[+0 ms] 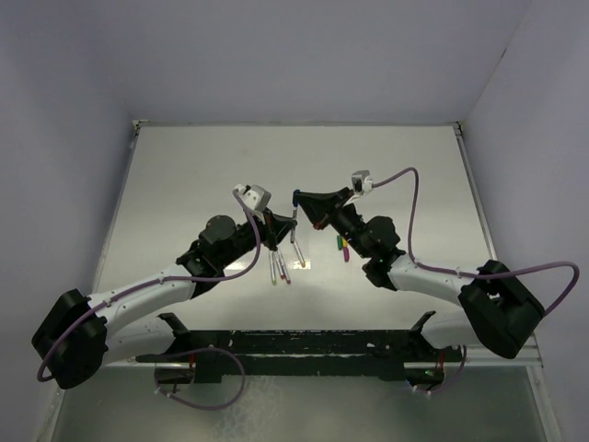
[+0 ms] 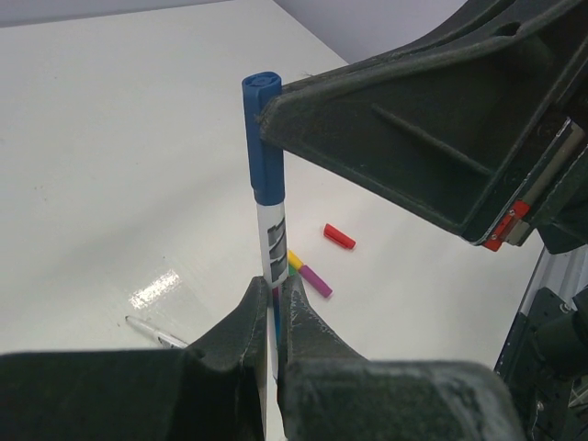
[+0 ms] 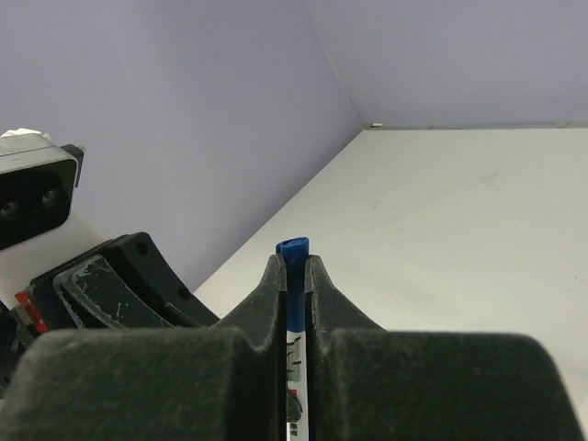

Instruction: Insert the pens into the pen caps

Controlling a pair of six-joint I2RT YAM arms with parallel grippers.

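The tabletop below the left gripper is bare on the left in the top view, so the robot will next move that gripper down and to that side, tilting it to release the pen's body.
My left gripper (image 2: 274,285) is shut on the lower barrel of a whitish pen (image 2: 273,234) and holds it upright above the table. The blue cap (image 2: 264,138) sits on the pen's top end. My right gripper (image 3: 294,266) is shut on that blue cap (image 3: 294,248), with the pen barrel (image 3: 296,358) running down between its fingers. In the top view the left gripper (image 1: 293,219) and right gripper (image 1: 299,195) meet tip to tip at mid-table. Red (image 2: 339,236), yellow (image 2: 294,260) and magenta (image 2: 315,280) caps lie on the table beyond; the green cap is mostly hidden.
Four loose pens (image 1: 284,267) lie on the table just in front of the left gripper; one shows in the left wrist view (image 2: 152,331). Loose caps (image 1: 340,246) lie under the right arm. The left wrist camera (image 3: 37,193) is close beside the right gripper.
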